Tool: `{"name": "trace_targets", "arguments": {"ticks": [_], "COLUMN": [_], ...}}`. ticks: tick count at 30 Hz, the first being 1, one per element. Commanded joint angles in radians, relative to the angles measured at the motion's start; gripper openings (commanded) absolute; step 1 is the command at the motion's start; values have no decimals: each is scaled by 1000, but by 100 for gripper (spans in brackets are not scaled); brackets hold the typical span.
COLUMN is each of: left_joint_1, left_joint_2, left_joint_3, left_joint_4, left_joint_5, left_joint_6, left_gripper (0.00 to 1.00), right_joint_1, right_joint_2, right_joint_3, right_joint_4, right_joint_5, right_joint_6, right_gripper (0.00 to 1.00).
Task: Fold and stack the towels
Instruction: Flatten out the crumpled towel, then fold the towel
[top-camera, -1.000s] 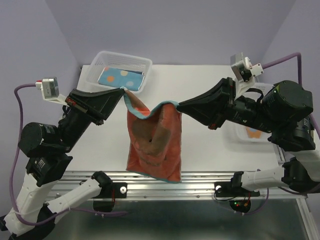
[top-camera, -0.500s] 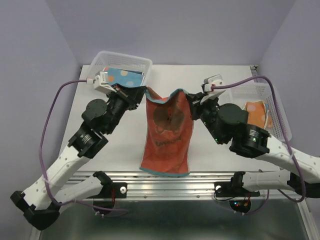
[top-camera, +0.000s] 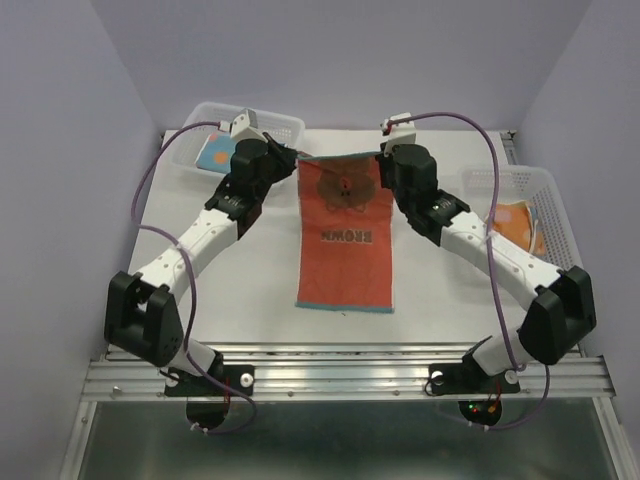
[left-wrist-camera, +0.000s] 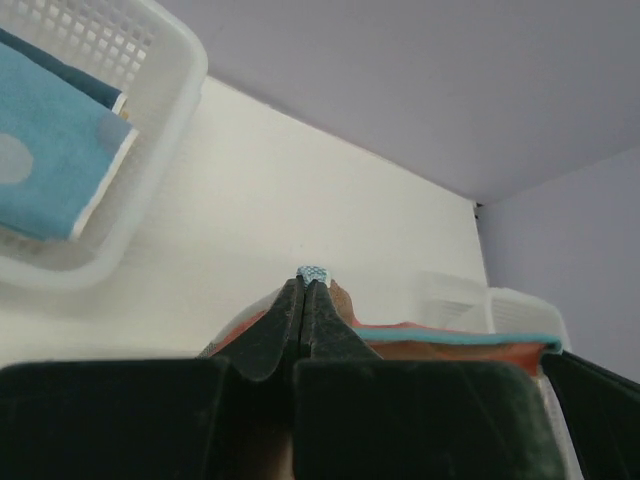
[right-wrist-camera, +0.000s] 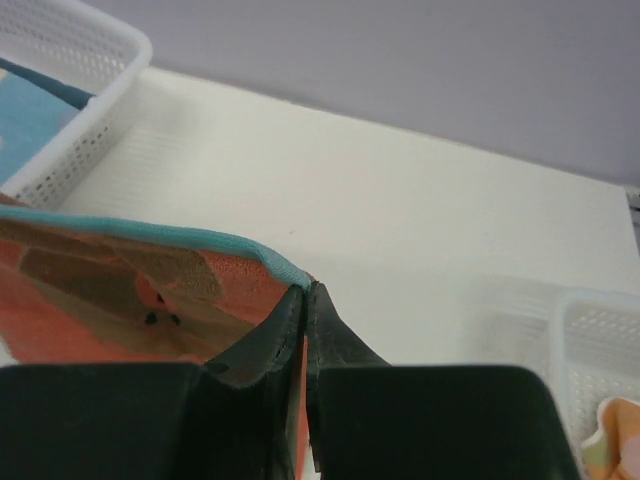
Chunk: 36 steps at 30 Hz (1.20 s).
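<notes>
The left gripper moves the towel's held corner back and down to the near teal hem (top-camera: 305, 304) next and releases it, as the towel is unfolded.
An orange towel (top-camera: 345, 235) with a teal hem and a brown bear print hangs from both grippers above the white table (top-camera: 250, 270). My left gripper (top-camera: 298, 160) is shut on its far left corner, and a bit of teal hem pokes out past the fingertips (left-wrist-camera: 310, 290). At the far right corner my right gripper (top-camera: 381, 160) is shut on the orange towel (right-wrist-camera: 120, 290). A light blue dotted towel (top-camera: 214, 152) lies in the far left basket (top-camera: 200, 122). Another orange printed towel (top-camera: 515, 225) rests in the right basket (top-camera: 545, 185).
Both arms reach far across the table, left arm (top-camera: 205, 235) and right arm (top-camera: 480, 240) flanking the spread cloth. White mesh baskets sit at the far left (left-wrist-camera: 150, 150) and at the right edge. The lilac back wall (top-camera: 350, 60) rises just behind the grippers.
Both grippers carried the orange towel from hanging above the near edge to the far side of the table and lowered it, with its far edge still held up in the air. The arms stretched forward.
</notes>
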<state>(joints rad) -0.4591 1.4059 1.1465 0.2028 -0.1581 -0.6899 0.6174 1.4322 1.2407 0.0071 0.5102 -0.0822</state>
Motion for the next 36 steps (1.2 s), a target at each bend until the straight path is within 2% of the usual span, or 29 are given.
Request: {"name": "trace_targets", "arguments": {"ticks": [1, 6, 10, 15, 20, 25, 26, 29, 33, 36], "left_joint_1": [49, 79, 80, 80, 79, 65, 60, 37, 2, -30], "left_joint_2": [147, 297, 395, 378, 254, 125, 107, 30, -76, -151], "left_joint_3": [114, 218, 289, 257, 98, -103, -131, -240, -404, -471], "left_joint_4": [95, 107, 81, 81, 112, 167, 175, 185, 196, 202], "left_joint_5": [101, 104, 114, 112, 118, 154, 188, 177, 131, 115], "left_joint_6": [62, 75, 96, 92, 70, 46, 37, 4, -37, -63], "left_gripper": [0, 0, 0, 0, 0, 0, 0, 0, 0, 0], "right_joint_1": [-112, -186, -211, -217, -217, -217, -216, -214, -203, -194], "right_joint_2": [94, 272, 347, 364, 295, 166, 149, 82, 2, -70], "right_joint_3": [69, 163, 184, 180, 129, -25, -43, -124, -247, -325], "right_joint_4": [105, 93, 96, 74, -2, -85, -102, -160, -171, -187], "right_joint_5": [-186, -285, -317, -369, -466, -506, -560, -630, -628, -613], "right_joint_6": [-10, -34, -50, -39, 10, 79, 114, 171, 229, 271], "right_gripper": [1, 1, 1, 1, 1, 1, 1, 1, 1, 1]}}
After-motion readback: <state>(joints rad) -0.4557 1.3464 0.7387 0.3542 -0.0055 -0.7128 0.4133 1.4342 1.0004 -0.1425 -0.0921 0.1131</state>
